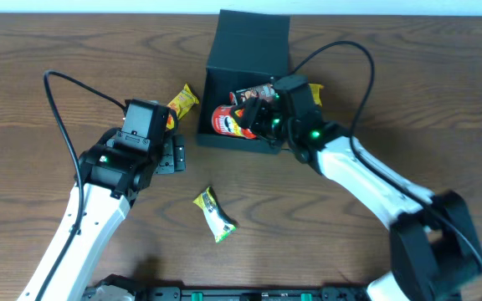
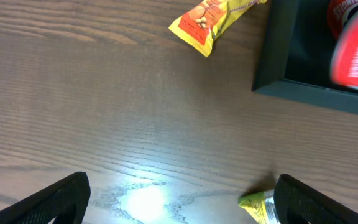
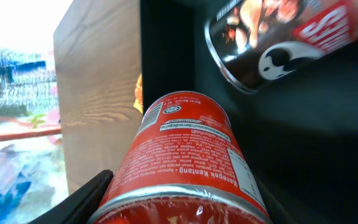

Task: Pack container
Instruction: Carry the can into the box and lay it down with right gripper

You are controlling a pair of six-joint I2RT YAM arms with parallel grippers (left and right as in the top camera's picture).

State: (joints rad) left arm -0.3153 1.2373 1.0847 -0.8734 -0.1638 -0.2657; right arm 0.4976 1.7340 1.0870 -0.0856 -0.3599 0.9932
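Observation:
I should next lower the red can [image 1: 224, 123] with my right gripper onto the container's bare bottom below, next to the darker can, and let it go, because that space is clear.
The dark teal container [image 1: 224, 138] stands at the table's far middle with its flap lid [image 1: 249, 33] raised. In it lie a red chip can [image 1: 224, 123] and a darker can [image 1: 248, 95]. My right gripper [image 1: 256, 115] reaches into the container and is shut on the red can [image 3: 185, 155], which fills the space between its fingers [image 3: 86, 199]. The darker can [image 3: 284, 37] lies beyond it against the container's dark wall [image 3: 166, 50]. Left of the container [image 2: 291, 68], my left gripper [image 1: 172, 155] hangs open over bare wood [image 2: 179, 202], holding nothing.
A yellow-orange snack packet [image 1: 182, 102] [image 2: 210, 22] lies by the container's left side. A yellow-green packet [image 1: 214, 213] [image 2: 257, 205] lies on the near table, close to my left gripper's right finger [image 2: 328, 199]. Another yellow packet [image 1: 315, 89] shows right of the container.

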